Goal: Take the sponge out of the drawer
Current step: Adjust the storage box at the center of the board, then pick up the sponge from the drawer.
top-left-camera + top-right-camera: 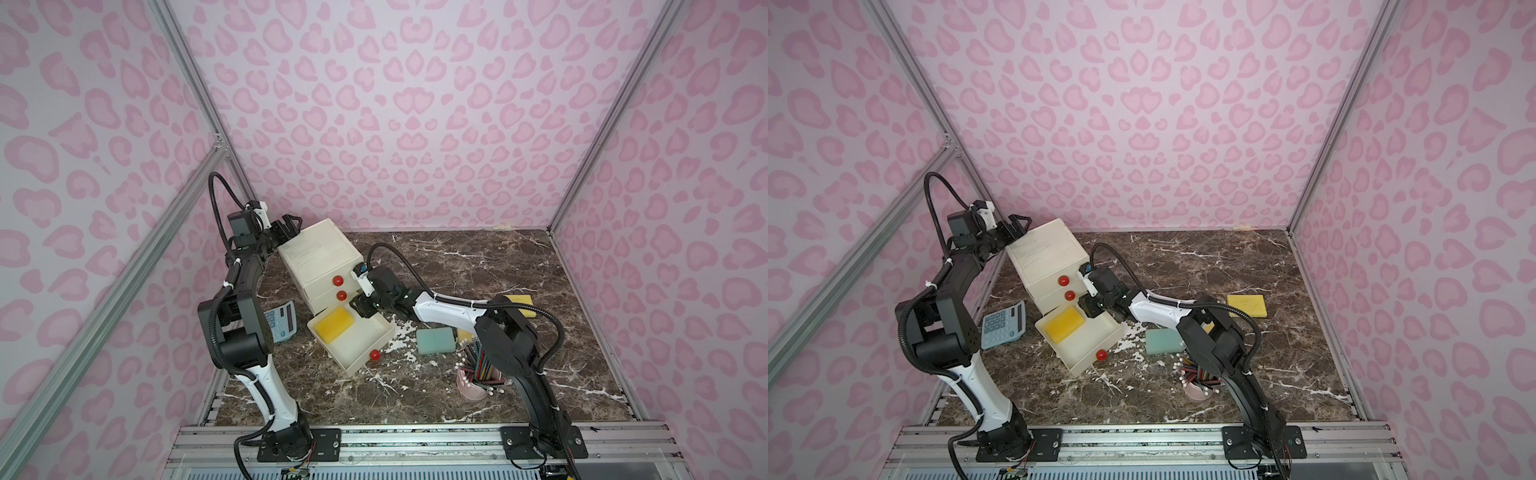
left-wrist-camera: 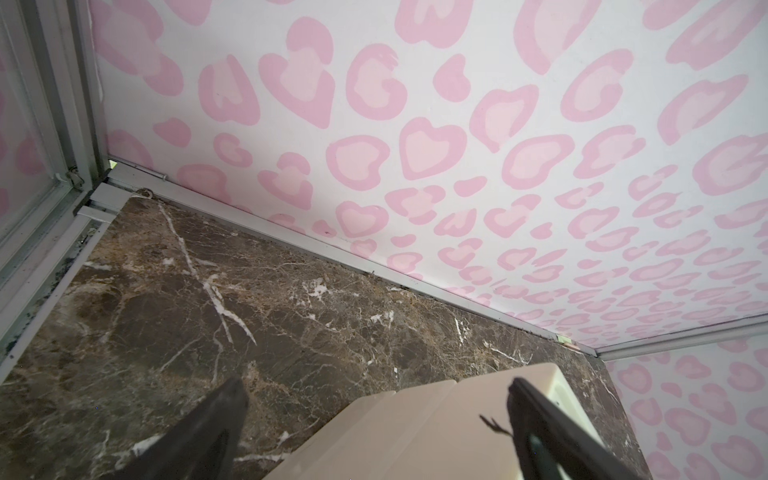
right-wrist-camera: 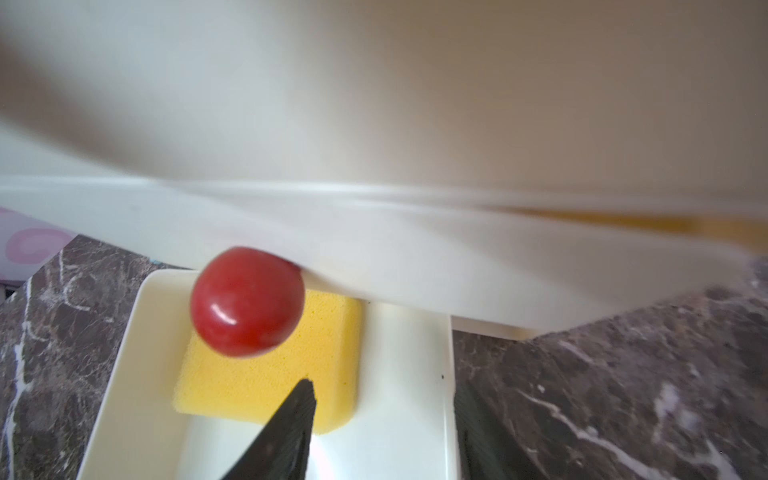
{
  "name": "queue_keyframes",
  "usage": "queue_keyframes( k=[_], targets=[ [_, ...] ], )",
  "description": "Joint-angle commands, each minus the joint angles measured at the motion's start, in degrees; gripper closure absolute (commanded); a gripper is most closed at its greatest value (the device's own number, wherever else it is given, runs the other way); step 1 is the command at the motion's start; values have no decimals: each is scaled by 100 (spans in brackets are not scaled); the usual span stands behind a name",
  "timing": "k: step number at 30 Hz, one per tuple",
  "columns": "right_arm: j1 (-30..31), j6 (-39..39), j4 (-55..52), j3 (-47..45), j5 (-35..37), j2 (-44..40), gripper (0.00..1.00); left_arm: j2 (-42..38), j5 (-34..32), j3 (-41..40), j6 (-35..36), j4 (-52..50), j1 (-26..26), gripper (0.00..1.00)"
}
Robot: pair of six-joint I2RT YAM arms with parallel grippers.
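The robot's right gripper will next pull back from the cabinet (image 1: 320,253) and then move down into the drawer onto the sponge's near edge (image 1: 346,325), because the red knob hangs over the sponge's far part.
A yellow sponge (image 1: 334,324) (image 1: 1064,324) (image 3: 241,386) lies in the back half of the pulled-out bottom drawer (image 1: 361,361) (image 1: 1086,361) (image 3: 124,345) of a cream cabinet (image 1: 320,253) (image 1: 1046,253). My right gripper (image 1: 360,309) (image 1: 1088,309) (image 3: 382,388) is open at the drawer's right rear corner. One finger is over the sponge's edge and the other is outside the drawer's side wall. A red knob (image 3: 247,301) of the drawer above hangs over the sponge. My left gripper (image 1: 289,224) (image 1: 1017,222) (image 2: 376,395) is open at the cabinet's top back corner.
A calculator (image 1: 282,322) lies left of the drawer. On the marble to the right are a teal block (image 1: 434,340), a flat yellow pad (image 1: 1246,305) and a pink cup of pencils (image 1: 478,374). The drawer's own red knob (image 1: 375,355) points to the table's front.
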Motion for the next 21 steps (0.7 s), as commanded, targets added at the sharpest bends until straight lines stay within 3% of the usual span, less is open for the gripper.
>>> queue_keyframes(
  k=[1,8,21],
  targets=[
    [181,-247,-205,38,-4,-38,44,73,38,31,42,-223,-3,1],
    [413,4,-615,-2,234,-74,45,80,47,44,33,-237,-3,1],
    [305,657,988,-929,-209,-146,41,96,38,35,15,-206,-3,1]
  ],
)
